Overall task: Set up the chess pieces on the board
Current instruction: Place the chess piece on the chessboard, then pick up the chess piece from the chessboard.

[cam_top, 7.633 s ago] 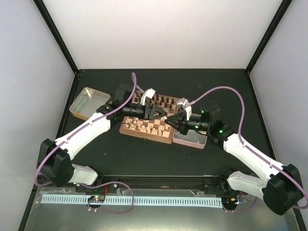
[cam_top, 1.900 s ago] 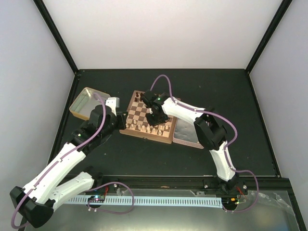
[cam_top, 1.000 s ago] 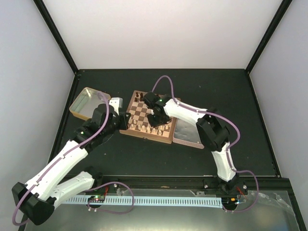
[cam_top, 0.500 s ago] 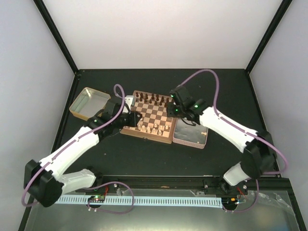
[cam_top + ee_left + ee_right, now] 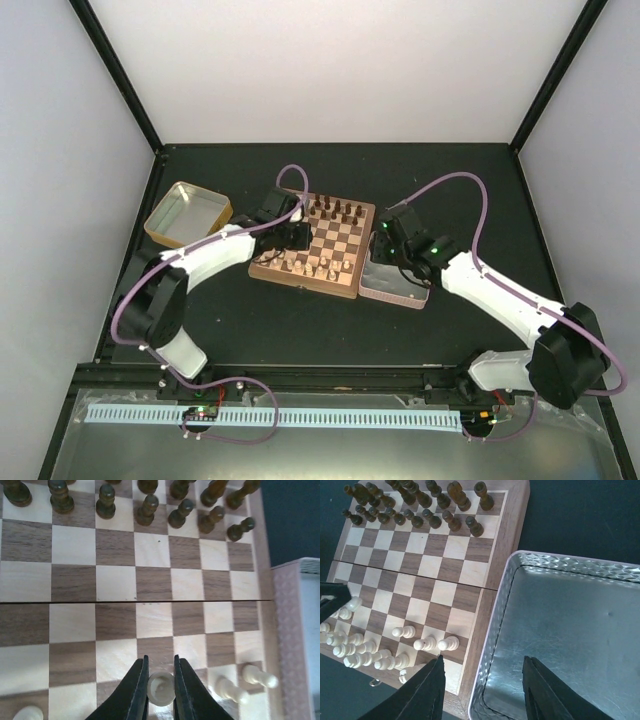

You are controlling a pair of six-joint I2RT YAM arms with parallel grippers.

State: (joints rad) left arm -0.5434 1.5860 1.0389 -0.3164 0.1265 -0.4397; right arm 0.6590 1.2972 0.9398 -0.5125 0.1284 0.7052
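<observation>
The dark square by the seam [image 5: 122,628] is outward of my left gripper's fingers. I will move my left gripper outward and down next and release the light piece on that square.
The board [image 5: 338,232] lies mid-table, also visible in the left wrist view [image 5: 115,575] and the right wrist view [image 5: 440,570]. Dark chessmen [image 5: 420,505] fill its far rows. Light tan chess pieces [image 5: 395,647] stand along its near rows. My left gripper [image 5: 160,667] is shut on one light piece [image 5: 161,687], held just above a dark square near two standing light pieces [image 5: 245,682]. From above, the left gripper [image 5: 295,238] sits over the board's left part. My right gripper [image 5: 482,680] is open and empty, straddling the metal tin's left rim [image 5: 495,645].
A shallow metal tin [image 5: 396,283] lies against the board's right side; its inside [image 5: 570,640] is bare. A second tin [image 5: 185,212] sits at the far left. Black posts frame the dark table.
My left gripper has moved right, further over the board, with the light piece in it. The right gripper has drawn back from the board to the tin and opened wider.
</observation>
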